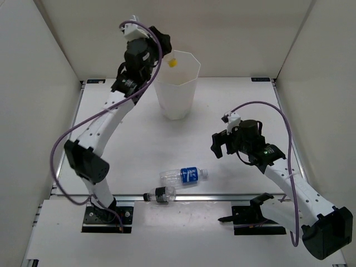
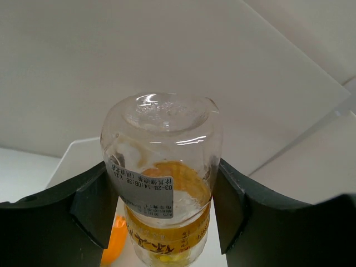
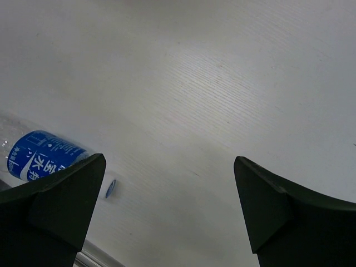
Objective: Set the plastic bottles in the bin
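Observation:
The bottle's blue label [image 1: 189,175] [image 3: 47,156] is below my right gripper and to its left in the top view. I should swing the gripper over to it next, turn to straddle the slanted bottle, and go down.
My left gripper [image 1: 157,59] is shut on the clear bottle with the yellow cap [image 1: 172,63], holding it cap-down over the open mouth of the white bin [image 1: 177,100]. In the left wrist view the fingers [image 2: 92,206] clamp that bottle [image 2: 161,167] at both sides, and an orange bottle [image 2: 114,245] shows below it. The blue-label bottle [image 1: 184,176] and the black-band bottle [image 1: 159,195] lie on the table near the front edge. My right gripper [image 1: 222,146] is open and empty above the table, right of the blue-label bottle [image 3: 39,156]. The green and red-label bottles are out of view.
White walls enclose the table on the left, back and right. A metal rail [image 1: 211,196] runs along the front edge, with the black-band bottle lying across it. The right wrist view shows bare white table [image 3: 211,100] between the open fingers.

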Controlling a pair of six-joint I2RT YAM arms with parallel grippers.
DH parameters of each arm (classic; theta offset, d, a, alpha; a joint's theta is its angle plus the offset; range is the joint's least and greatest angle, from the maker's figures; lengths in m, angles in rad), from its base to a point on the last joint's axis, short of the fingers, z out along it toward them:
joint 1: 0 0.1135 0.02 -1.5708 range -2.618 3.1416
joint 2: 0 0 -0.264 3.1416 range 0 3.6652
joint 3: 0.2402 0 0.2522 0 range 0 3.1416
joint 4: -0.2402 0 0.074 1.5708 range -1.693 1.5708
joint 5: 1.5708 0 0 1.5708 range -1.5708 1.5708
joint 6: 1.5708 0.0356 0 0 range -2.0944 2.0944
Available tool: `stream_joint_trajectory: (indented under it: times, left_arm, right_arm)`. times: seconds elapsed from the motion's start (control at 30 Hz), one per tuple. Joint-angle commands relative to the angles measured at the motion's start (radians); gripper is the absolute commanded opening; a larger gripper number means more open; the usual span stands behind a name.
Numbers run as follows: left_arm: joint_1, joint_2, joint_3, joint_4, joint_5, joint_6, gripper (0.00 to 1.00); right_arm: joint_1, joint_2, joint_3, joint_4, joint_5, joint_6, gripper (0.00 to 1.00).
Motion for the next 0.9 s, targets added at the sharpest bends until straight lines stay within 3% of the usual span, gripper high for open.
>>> stream_joint_trajectory:
  times: [0.0, 0.13, 0.2, 0.23, 0.27, 0.4, 0.63, 0.77, 0.87]
  left_arm:
    - [0.009, 0.195, 0.094, 0.013, 0.017, 0.029, 0.54]
    - [0.022, 0.292, 0.201, 0.016, -0.019, -0.020, 0.56]
    - [0.018, 0.353, 0.316, -0.018, -0.009, -0.002, 0.64]
    - [0.018, 0.369, 0.338, -0.025, 0.003, 0.003, 0.86]
    - [0.016, 0.379, 0.385, -0.039, 0.024, 0.005, 0.99]
    - [0.026, 0.366, 0.486, -0.119, 0.130, 0.007, 0.98]
    - [-0.010, 0.014, 0.103, -0.280, 0.242, 0.155, 0.98]
    - [-0.037, -0.304, -0.347, -0.357, 0.260, 0.198, 0.99]
    - [-0.021, -0.522, -0.658, -0.465, 0.303, 0.130, 0.99]
  right_arm:
    - [0.004, -0.030, -0.017, 0.051, -0.083, -0.061, 0.97]
    - [0.025, -0.012, -0.005, 0.022, -0.101, -0.091, 0.98]
    - [0.029, -0.004, -0.005, 0.014, -0.149, -0.108, 0.98]
    - [0.033, 0.006, -0.005, 0.025, -0.175, -0.119, 0.98]
    - [0.039, 0.015, -0.007, 0.014, -0.234, -0.156, 0.97]
    - [0.119, 0.081, 0.035, -0.015, -0.380, -0.266, 0.99]
    - [0.297, 0.203, 0.075, -0.009, -0.373, -0.433, 0.99]
    - [0.366, 0.259, 0.079, 0.009, -0.323, -0.495, 0.99]
    - [0.368, 0.354, 0.113, 0.009, -0.333, -0.529, 0.99]
